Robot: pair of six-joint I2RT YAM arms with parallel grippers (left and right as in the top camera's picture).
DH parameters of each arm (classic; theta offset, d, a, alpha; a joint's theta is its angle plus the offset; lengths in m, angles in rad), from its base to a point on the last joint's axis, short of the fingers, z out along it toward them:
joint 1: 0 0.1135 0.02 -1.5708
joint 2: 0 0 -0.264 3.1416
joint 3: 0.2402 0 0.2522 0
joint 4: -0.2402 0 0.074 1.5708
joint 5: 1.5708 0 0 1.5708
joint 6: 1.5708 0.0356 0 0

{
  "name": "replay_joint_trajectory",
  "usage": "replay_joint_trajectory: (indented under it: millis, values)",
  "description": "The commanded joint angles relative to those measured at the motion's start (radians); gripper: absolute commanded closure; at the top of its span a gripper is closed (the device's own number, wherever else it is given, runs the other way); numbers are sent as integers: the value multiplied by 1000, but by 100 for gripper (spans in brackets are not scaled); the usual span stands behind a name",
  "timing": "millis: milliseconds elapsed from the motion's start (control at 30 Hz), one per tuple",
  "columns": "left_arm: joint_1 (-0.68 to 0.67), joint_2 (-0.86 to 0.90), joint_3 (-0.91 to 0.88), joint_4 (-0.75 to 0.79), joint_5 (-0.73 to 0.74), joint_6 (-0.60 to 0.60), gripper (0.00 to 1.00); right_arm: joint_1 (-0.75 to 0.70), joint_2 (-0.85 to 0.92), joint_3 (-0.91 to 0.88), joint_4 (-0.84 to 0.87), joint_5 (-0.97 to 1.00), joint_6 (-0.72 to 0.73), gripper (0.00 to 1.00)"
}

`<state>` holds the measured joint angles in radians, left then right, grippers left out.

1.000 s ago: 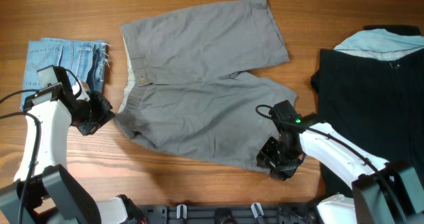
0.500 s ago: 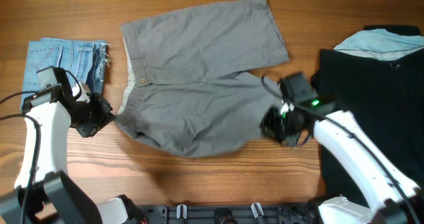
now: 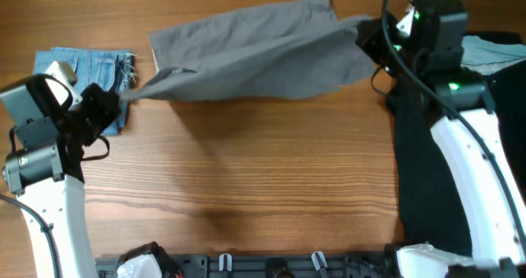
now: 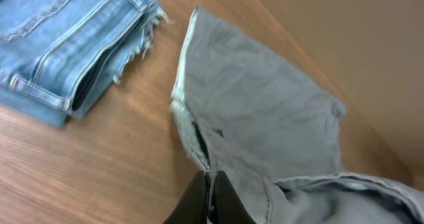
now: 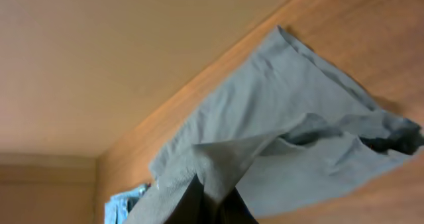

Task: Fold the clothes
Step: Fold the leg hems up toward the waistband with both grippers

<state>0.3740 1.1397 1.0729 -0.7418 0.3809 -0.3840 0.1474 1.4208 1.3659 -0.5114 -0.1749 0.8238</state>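
Observation:
The grey shorts' bare far corner is below and outward, so my right gripper will next bring the hem outward, down onto it and release.
The grey shorts (image 3: pixel 255 56) hang stretched between my two grippers, their near half lifted and swung over the far half at the table's back. My left gripper (image 3: pixel 123 99) is shut on the waistband end next to the denim; the left wrist view shows the fingers (image 4: pixel 209 187) pinching the waistband edge (image 4: pixel 192 128). My right gripper (image 3: pixel 367 33) is shut on the leg hem, raised at the right; in the right wrist view the fingers (image 5: pixel 213 197) grip a fold of the grey cloth (image 5: pixel 291 138).
The small folded light-blue denim shorts (image 3: pixel 82 72) lie at the far left, close to my left gripper, and show in the left wrist view (image 4: pixel 59 38). A big black garment (image 3: pixel 460 138) with a pale piece on it covers the right side.
Both grippers have risen and moved toward the back. The near leg and waistband corner came off the table and now hang over the far half of the shorts.

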Motion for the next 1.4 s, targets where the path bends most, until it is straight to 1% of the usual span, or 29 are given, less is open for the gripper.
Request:
replay_joint_trajectory:
  millis: [0,67,100,133,200,233,333,400,467,500,533,567,600,633,667,733,800,833,900,1000,1033,1067,1100,1133,1200,1233,1267,1300,1367]
  values:
    - [-39,30,17,60,-26,-26,96,-13,111,18,72,-39,-9,96]
    - [-94,58,17,69,-48,-25,96,-13,161,18,80,-48,-10,96]
    - [-125,85,17,74,-89,-26,96,-14,181,18,91,-38,-10,96]
    - [-147,116,17,81,-134,-30,96,-14,203,18,118,-27,-13,95]
    - [-161,159,17,109,-164,-44,96,-14,241,18,188,-24,-22,95]
    - [-161,191,17,148,-166,-52,96,-14,269,18,241,-24,-24,92]
    - [-160,281,17,293,-161,-115,96,-14,369,18,423,-24,-16,89]
    - [-177,372,17,409,-161,-149,93,-14,471,18,564,-24,-10,83]
    - [-194,449,17,491,-162,-153,76,-14,552,18,663,-24,-15,55]
    - [-201,490,17,534,-162,-172,41,-18,590,18,695,-29,-34,41]
    - [-203,520,17,556,-150,-179,22,-26,615,18,703,-46,-74,35]
    - [-203,543,17,551,-131,-178,11,-47,629,18,668,-78,-128,29]
    - [-202,550,17,509,-129,-174,5,-67,629,18,628,-119,-188,23]
    - [-202,550,17,469,-129,-152,0,-93,624,18,578,-184,-247,13]
    - [-202,549,17,426,-128,-126,0,-120,616,18,528,-252,-285,2]
    - [-202,549,16,300,-132,-49,0,-209,593,18,370,-407,-362,1]
    - [-202,549,11,214,-161,-12,0,-274,591,18,255,-457,-411,0]
    - [-202,549,6,198,-176,-11,0,-284,591,18,217,-451,-439,0]
    - [-202,552,-21,200,-185,25,6,-285,592,17,140,-448,-515,1]
    - [-202,602,-41,206,-188,40,8,-244,609,15,53,-303,-516,4]
    - [-202,644,-41,236,-163,40,9,-219,625,15,53,-272,-518,5]
    - [-202,669,-41,271,-127,40,11,-206,635,15,64,-270,-523,5]
    - [-202,684,-41,308,-84,40,17,-192,649,15,78,-270,-529,7]
    - [-202,698,-41,350,-36,40,33,-179,657,15,82,-270,-533,11]
    - [-202,703,-41,413,-3,36,65,-155,666,15,80,-269,-535,37]
    - [-202,703,-41,423,-3,36,74,-147,666,15,63,-270,-526,69]
    - [-201,703,-40,418,-3,37,93,-144,666,15,27,-269,-477,80]
    - [-194,702,-40,396,-3,36,96,-145,666,15,-29,-252,-435,84]
    - [-167,696,-39,325,-4,37,96,-154,655,15,-164,-164,-395,92]
